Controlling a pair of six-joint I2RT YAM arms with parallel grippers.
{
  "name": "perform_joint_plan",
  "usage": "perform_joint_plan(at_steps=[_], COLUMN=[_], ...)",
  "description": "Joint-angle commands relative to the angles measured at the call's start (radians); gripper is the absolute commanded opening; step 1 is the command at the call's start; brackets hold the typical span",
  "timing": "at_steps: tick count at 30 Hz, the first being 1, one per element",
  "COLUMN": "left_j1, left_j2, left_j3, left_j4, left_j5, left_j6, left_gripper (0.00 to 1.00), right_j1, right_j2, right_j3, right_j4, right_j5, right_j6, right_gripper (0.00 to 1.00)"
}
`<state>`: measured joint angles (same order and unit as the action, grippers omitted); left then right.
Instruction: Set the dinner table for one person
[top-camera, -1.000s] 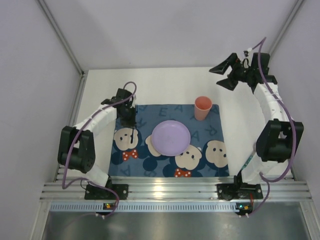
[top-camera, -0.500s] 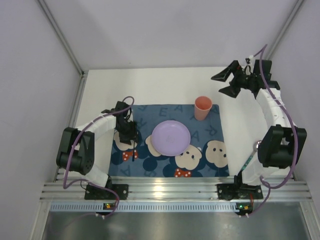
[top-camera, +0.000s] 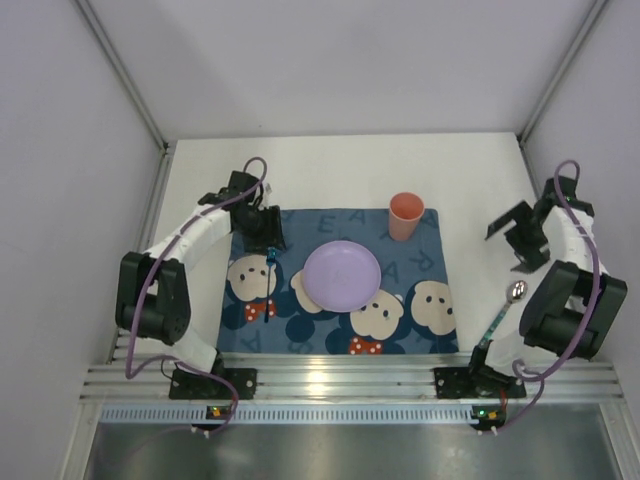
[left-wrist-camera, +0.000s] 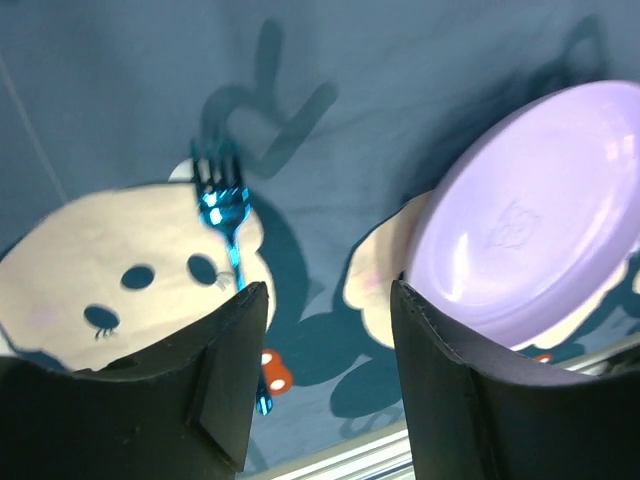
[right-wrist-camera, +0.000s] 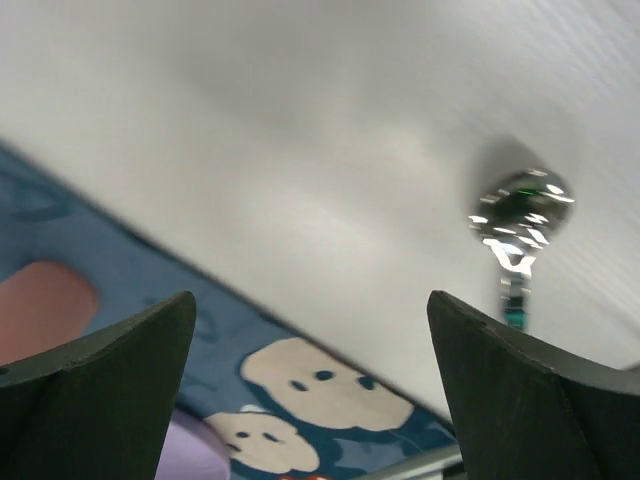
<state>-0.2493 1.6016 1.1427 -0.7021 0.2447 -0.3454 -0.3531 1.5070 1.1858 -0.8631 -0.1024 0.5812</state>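
The spoon still lies off the mat (top-camera: 330, 330) on the tabletop. My right gripper needs to move back and down onto the spoon's narrow neck (top-camera: 508, 303), where its bowl meets its handle.
A blue fork (top-camera: 268, 285) lies on the bear-print mat (top-camera: 330, 330), left of the purple plate (top-camera: 342, 275); nothing holds it. My left gripper (top-camera: 262, 228) hovers just beyond the fork's tines, open and empty. In the left wrist view the fork (left-wrist-camera: 225, 215) and plate (left-wrist-camera: 530, 220) show past the gripper (left-wrist-camera: 328, 290). A salmon cup (top-camera: 405, 215) stands on the mat's far right corner. A spoon (top-camera: 505, 310) lies on the white dinner table (top-camera: 330, 165) right of the mat. My right gripper (top-camera: 515, 243) hangs open beyond the spoon (right-wrist-camera: 520, 215), empty.
White walls enclose the table on the left, back and right. A metal rail (top-camera: 340, 385) runs along the near edge between the arm bases. The mat (right-wrist-camera: 300, 380) and cup (right-wrist-camera: 40, 305) show at the left of the right wrist view.
My left gripper opened, left the fork on the mat and drew back toward the far side. My right arm swung from the far right corner down toward the spoon.
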Motion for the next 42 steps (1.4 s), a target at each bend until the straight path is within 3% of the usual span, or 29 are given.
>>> perform_joint_plan(at_steps=[1,7,11,17,23,27,29,32,38,42], left_j1=[0.002,-0.001,-0.004,-0.007,-0.007,-0.007,-0.007,-0.007,-0.007,-0.007], left_j2=[0.04,0.09,0.121,0.126,0.101,0.093,0.087,0.089,0.101,0.093], left_j3=[0.069,0.138,0.192,0.235,0.224,0.207,0.2,0.203,0.224,0.229], left_j4=[0.015,0.003,-0.023,-0.051,-0.053,-0.04,-0.028,-0.014,0.007,0.038], left_j5=[0.082,0.146,0.157,0.151,0.125,0.114,0.12,0.122,0.114,0.104], left_j6=[-0.018,0.002,0.019,0.028,0.032,0.014,0.005,-0.007,-0.026,-0.055], left_gripper=[0.57,0.56,0.56,0.54,0.54,0.53,0.53,0.53,0.53,0.53], right_j1=[-0.07,-0.075,-0.102,-0.124,-0.127,-0.129,-0.132,-0.132,-0.127,-0.103], right_j2=[-0.044,-0.114,-0.113,-0.07,-0.019,0.03,0.053,0.064,0.019,-0.063], right_j3=[-0.106,-0.179,-0.235,-0.339,-0.403,-0.414,-0.419,-0.422,-0.353,-0.209], right_j4=[-0.086,-0.137,-0.082,0.045,0.131,0.165,0.183,0.203,0.193,0.144], right_j5=[0.156,0.318,0.311,0.25,0.205,0.198,0.187,0.165,0.109,0.063], right_j6=[0.009,0.052,0.046,0.014,0.008,-0.014,-0.018,-0.023,-0.058,-0.072], right_gripper=[1.0,1.0,0.99,0.88,0.68,0.37,0.27,0.02,0.0,0.0])
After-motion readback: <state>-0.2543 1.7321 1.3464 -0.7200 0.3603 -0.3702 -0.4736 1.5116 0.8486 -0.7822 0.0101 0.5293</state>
